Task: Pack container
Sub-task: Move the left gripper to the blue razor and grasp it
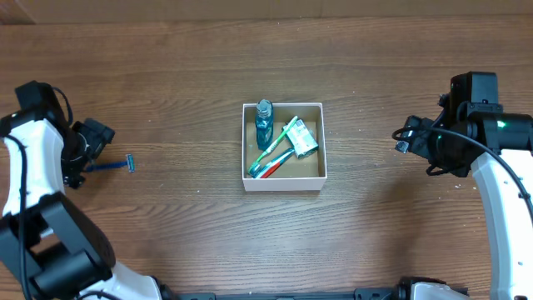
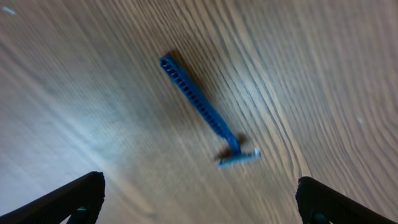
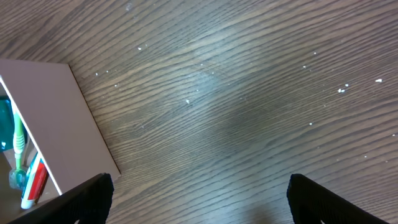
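My left gripper needs to move down toward the tabletop next, with its open fingers around the blue ribbed handle (image 1: 107,166), because the razor is still outside the container (image 1: 283,179).
The container (image 1: 283,179), a small square white-walled box with a brown floor, sits at the table's middle. It holds a blue bottle (image 1: 264,122), a green toothbrush, a red-and-white tube and a white-and-green packet (image 1: 301,137). A blue razor (image 1: 112,165) lies on the table at the left; it also shows in the left wrist view (image 2: 205,112). My left gripper (image 2: 199,202) is open and empty, just left of the razor's handle. My right gripper (image 3: 199,199) is open and empty, over bare table to the right of the container (image 3: 62,124).
The wooden table (image 1: 183,75) spreads all around the container. The left arm (image 1: 37,150) stands at the left edge and the right arm (image 1: 491,142) at the right edge.
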You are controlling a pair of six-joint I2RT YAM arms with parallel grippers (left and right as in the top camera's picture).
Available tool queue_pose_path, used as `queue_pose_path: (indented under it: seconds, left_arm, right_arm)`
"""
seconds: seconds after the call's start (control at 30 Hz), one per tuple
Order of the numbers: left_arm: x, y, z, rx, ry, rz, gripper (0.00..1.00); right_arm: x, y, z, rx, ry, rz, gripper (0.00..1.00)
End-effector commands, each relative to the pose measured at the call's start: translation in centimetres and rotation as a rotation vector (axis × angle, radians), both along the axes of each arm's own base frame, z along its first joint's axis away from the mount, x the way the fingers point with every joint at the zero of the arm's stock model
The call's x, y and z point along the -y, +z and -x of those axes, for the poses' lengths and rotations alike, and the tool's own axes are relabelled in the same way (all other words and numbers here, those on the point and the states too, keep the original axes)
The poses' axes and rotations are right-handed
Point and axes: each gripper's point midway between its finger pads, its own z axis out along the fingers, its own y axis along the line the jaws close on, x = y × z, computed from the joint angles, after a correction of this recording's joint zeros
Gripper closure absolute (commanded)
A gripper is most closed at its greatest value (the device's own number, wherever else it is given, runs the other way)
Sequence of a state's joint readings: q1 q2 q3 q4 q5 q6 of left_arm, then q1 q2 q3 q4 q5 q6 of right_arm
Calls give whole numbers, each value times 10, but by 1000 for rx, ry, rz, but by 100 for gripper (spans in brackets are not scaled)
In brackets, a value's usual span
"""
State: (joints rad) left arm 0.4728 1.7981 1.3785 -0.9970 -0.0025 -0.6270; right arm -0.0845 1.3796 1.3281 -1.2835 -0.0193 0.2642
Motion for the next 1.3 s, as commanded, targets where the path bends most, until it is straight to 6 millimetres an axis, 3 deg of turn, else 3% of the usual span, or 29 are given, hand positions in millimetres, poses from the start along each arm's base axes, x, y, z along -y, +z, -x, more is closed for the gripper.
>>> queue_pose_path:
  seconds: [0.0,0.3,0.6,0.67,0.77,0.83,1.07,1.27]
  left_arm:
    - [3,-29,-5,-27,122,61,0]
    - [7,-85,3,-153,193,123,0]
    - [10,-107,11,-216,207,139,2]
    - [10,-107,11,-216,207,138,16]
    - [12,-107,14,-230,206,145,49]
    - [13,-106,16,-237,206,148,60]
    - [15,-106,20,-255,202,157,73]
    - [15,-105,21,-262,203,158,91]
  right_arm:
    - [0,3,0,13,4,1,8]
    - [0,3,1,10,4,0,8]
    - [0,3,1,8,4,0,8]
    - [0,3,1,7,4,0,8]
    - [0,3,1,7,4,0,8]
    - [0,3,1,7,4,0,8]
    - [0,3,2,7,4,0,8]
    - [0,3,2,7,4,0,8]
